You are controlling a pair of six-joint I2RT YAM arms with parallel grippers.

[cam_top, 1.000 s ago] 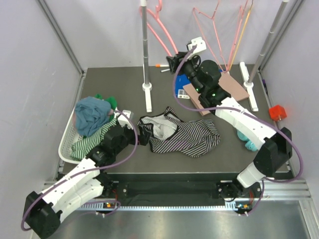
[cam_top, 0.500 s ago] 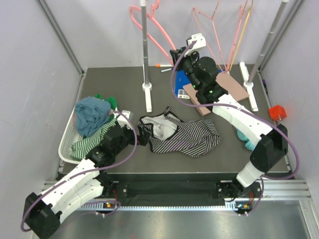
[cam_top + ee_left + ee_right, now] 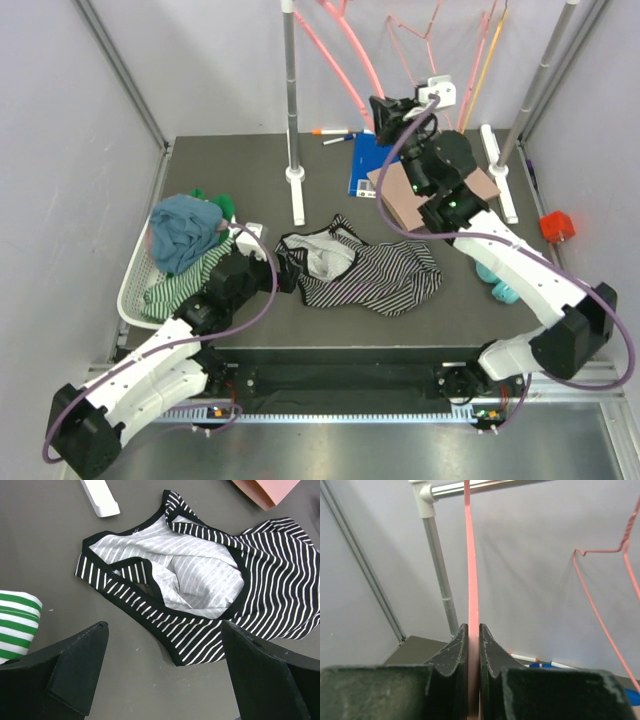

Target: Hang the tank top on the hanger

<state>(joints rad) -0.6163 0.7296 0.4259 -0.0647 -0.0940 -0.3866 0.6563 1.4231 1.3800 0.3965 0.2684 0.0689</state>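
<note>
My left gripper moves outward and down onto the black-trimmed strap corner of the tank top [image 3: 283, 241] [image 3: 89, 548] next, since that corner lies outward of and below the gripper's fingers.
The black-and-white striped tank top [image 3: 372, 271] lies crumpled on the dark table, neck opening to the left [image 3: 210, 580]. My left gripper [image 3: 283, 272] hovers low at its left edge, open, nothing between the jaws [image 3: 165, 626]. The thick pink hanger [image 3: 352, 52] is held up off the rail at the back. My right gripper [image 3: 381, 108] is raised there and shut on one of its sloping arms. In the right wrist view the pink bar of the hanger [image 3: 471, 570] runs straight up from between the closed jaws of the right gripper [image 3: 473, 630].
A white basket [image 3: 133, 288] at left holds a teal cloth [image 3: 183, 228] and a green-striped garment [image 3: 185, 282]. A rack post [image 3: 292, 100] stands at back centre. Thin wire hangers [image 3: 420, 42], a pink board [image 3: 445, 190], a blue book [image 3: 361, 165] and a red object [image 3: 557, 226] sit right.
My right gripper has shut on the pink hanger and swung right and up, carrying the hanger's arm with it. The left arm and the tank top have not moved.
</note>
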